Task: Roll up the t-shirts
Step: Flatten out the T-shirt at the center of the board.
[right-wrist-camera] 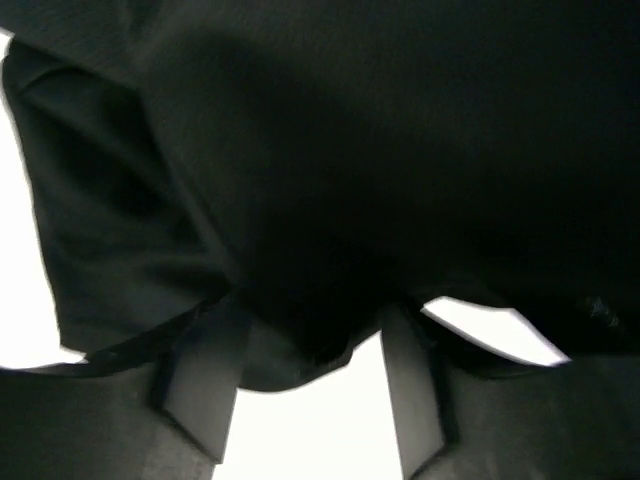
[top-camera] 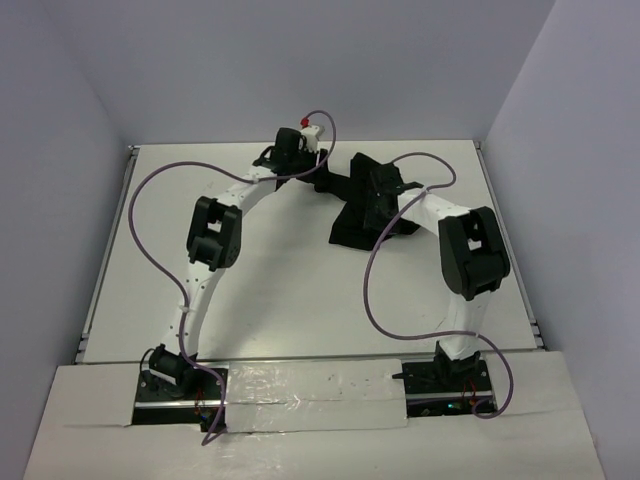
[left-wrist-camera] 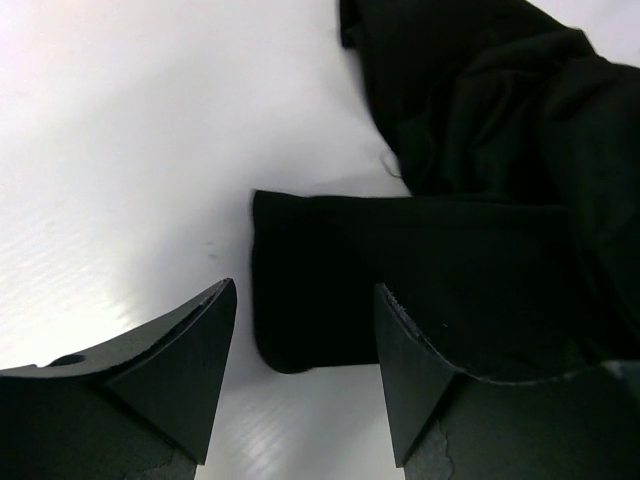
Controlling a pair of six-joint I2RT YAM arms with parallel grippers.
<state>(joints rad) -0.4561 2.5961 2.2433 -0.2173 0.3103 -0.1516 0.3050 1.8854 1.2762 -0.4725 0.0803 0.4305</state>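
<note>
The t-shirt's folded end (top-camera: 322, 184) (left-wrist-camera: 312, 352), on its left side, lies below my left gripper between the open fingers, so my left gripper will lower its fingers onto it next and close.
The black t-shirt (top-camera: 350, 228) lies bunched up at the back middle of the white table (top-camera: 270, 300). My left gripper (top-camera: 322, 181) sits at its left edge. In the left wrist view this gripper (left-wrist-camera: 303, 290) is open, and a folded end of the t-shirt (left-wrist-camera: 330, 290) lies just ahead of its fingertips (left-wrist-camera: 222, 300), ungripped. My right gripper (top-camera: 382, 200) is over the garment from the right. In the right wrist view it (right-wrist-camera: 308, 330) stands open, with the t-shirt (right-wrist-camera: 330, 180) filling the view and a hem sagging between its fingers (right-wrist-camera: 205, 370).
Grey walls close in the table on the left, back and right. Purple cables (top-camera: 138, 225) loop beside both arms. The table's left rail (top-camera: 105, 255) and right rail (top-camera: 512, 255) mark its sides. Bare white surface lies in front of the garment.
</note>
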